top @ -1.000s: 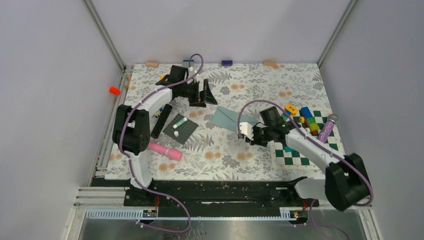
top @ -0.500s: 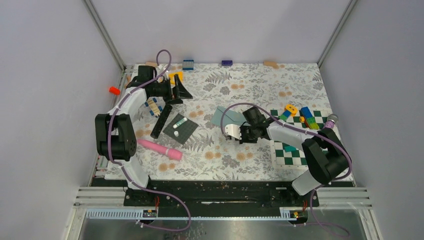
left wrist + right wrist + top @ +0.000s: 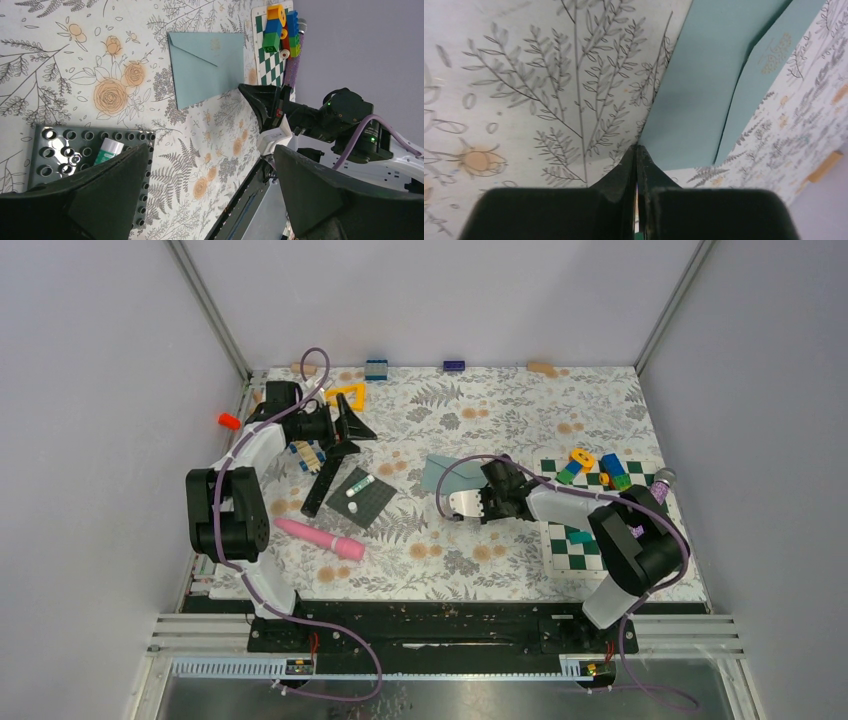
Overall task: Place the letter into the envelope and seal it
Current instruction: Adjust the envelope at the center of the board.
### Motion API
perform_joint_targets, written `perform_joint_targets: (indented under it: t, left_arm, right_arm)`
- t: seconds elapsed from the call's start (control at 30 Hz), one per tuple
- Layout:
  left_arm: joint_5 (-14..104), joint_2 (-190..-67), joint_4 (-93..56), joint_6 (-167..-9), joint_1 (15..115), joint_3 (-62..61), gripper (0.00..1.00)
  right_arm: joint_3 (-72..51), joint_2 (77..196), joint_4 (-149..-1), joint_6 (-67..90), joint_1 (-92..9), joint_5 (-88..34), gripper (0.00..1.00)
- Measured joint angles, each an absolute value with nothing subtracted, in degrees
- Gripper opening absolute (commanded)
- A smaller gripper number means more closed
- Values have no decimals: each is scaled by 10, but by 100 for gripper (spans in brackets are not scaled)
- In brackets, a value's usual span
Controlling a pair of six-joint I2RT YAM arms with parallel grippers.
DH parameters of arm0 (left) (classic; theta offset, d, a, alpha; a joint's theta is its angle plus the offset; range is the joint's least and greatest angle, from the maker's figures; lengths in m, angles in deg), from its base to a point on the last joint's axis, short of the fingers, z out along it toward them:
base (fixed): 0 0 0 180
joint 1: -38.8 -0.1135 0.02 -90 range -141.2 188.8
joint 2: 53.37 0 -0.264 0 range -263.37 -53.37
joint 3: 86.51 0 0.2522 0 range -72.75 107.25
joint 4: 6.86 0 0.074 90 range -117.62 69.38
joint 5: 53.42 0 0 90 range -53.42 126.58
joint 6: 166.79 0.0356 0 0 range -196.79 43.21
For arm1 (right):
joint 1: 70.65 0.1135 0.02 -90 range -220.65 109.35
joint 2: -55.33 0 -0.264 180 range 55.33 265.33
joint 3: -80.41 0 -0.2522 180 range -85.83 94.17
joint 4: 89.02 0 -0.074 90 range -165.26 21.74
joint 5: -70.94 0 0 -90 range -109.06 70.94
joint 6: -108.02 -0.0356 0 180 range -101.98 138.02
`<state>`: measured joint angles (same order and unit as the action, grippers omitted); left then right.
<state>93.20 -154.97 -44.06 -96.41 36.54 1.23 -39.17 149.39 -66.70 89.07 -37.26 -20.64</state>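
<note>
The green-and-white tube's near end point(image 3: 354, 490) gets my left gripper next, which moves back and tilts as it lowers onto it, because the tube lies uncovered atop the studded plate.
The teal-grey envelope point(image 3: 448, 472) lies flat on the floral mat, flap side up, and also shows in the left wrist view point(image 3: 205, 65) and the right wrist view point(image 3: 704, 85). My right gripper point(image 3: 488, 498) is low over the mat and shut. Its fingertips point(image 3: 637, 148) meet at the envelope's near corner; whether any paper is pinched between them I cannot tell. My left gripper point(image 3: 350, 425) hangs at the back left, wide open with nothing between its fingers point(image 3: 320, 195). The letter is out of view.
A dark grey studded plate point(image 3: 372, 502) carrying a green-and-white tube point(image 3: 362, 483) lies left of the envelope, beside a black bar point(image 3: 322, 480) and a pink cylinder point(image 3: 318, 538). A green chessboard point(image 3: 600, 545) with coloured blocks point(image 3: 615, 470) sits to the right.
The right gripper slid left to the envelope's near corner and shut. The left arm swung from the back centre to the back left, still open.
</note>
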Motion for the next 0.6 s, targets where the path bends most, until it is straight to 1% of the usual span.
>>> perform_joint_targets:
  t: [0.23, 0.33, 0.47, 0.6]
  left_arm:
    - [939, -1546, -427, -976, 363, 4, 99]
    - [939, -1545, -423, -978, 362, 1, 99]
    - [938, -1543, -420, -977, 362, -2, 99]
    - [933, -1543, -427, -966, 362, -1, 99]
  right_arm:
    - [-396, 1511, -707, 922, -372, -155, 0]
    - [-393, 1513, -710, 922, -373, -152, 0]
    - [-384, 1498, -669, 905, -373, -184, 0]
    - [-358, 1442, -612, 870, -373, -227, 0]
